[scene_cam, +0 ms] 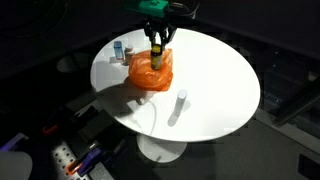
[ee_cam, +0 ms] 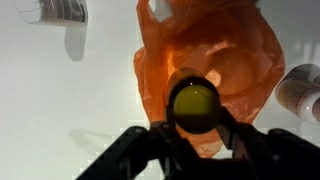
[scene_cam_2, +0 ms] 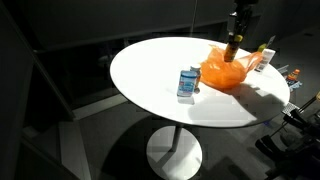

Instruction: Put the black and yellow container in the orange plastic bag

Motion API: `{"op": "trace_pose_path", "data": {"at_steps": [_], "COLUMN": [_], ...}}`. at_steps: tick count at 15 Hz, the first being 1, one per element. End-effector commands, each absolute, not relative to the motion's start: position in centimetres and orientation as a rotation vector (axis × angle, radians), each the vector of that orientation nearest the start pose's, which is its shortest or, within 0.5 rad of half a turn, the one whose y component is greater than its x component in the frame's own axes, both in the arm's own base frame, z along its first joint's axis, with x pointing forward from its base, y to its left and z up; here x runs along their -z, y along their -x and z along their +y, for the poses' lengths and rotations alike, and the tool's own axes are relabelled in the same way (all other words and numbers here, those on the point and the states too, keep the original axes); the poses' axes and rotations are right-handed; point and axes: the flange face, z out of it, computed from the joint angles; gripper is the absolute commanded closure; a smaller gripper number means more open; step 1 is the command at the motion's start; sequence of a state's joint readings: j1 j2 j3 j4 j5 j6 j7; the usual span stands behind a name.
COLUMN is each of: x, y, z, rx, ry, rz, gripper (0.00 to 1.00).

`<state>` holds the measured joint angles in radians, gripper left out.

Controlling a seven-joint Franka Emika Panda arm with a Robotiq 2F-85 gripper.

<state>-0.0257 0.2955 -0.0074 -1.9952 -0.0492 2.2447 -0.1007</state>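
My gripper lowers the black and yellow container it holds into the orange plastic bag (scene_cam: 152, 73) next.
My gripper (ee_cam: 196, 128) is shut on the black and yellow container (ee_cam: 194, 102), which points down; its yellow end fills the middle of the wrist view. It hangs right above the orange plastic bag (ee_cam: 240, 55), which lies crumpled on the round white table (scene_cam: 215, 90). In both exterior views the container (scene_cam: 158, 52) (scene_cam_2: 232, 47) stands upright in the gripper (scene_cam: 158, 40) over the bag (scene_cam: 150, 72) (scene_cam_2: 226, 74), its lower end at the bag's top.
A small blue and white carton (scene_cam_2: 186, 84) stands on the table near its edge. A white cylinder (scene_cam: 180, 101) stands near the table's edge. A small bottle (scene_cam: 121, 50) and another item (scene_cam_2: 263, 58) sit beside the bag. A perforated metal plate (scene_cam: 65, 158) lies on the floor.
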Motion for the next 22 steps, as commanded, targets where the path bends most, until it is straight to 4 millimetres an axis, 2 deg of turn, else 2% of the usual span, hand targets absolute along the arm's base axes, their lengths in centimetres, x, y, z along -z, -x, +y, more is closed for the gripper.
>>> {"op": "trace_pose_path", "data": {"at_steps": [1,8,13,18,19,20,21,22], "x": [-30.1,-26.6,-25.1,-24.0,-24.0,-24.0,-24.3,-24.6], "y": [-59.8,-61.8,-63.9,-64.9,-64.8,-64.7,-64.4,-64.0], "z": [-0.9,0.8,2.2,2.6,2.6,2.5,2.5,2.3], "rx": [-0.163,-0.244,-0.232,-0.223,-0.228,-0.232,-0.241,-0.253], "ry": [3.161,3.164,3.16,3.171,3.168,3.165,3.161,3.158], "rz": [-0.171,-0.21,-0.261,-0.279,-0.285,-0.288,-0.288,-0.284], "gripper": [0.81,0.81,0.81,0.81,0.67,0.31,0.3,0.23]}}
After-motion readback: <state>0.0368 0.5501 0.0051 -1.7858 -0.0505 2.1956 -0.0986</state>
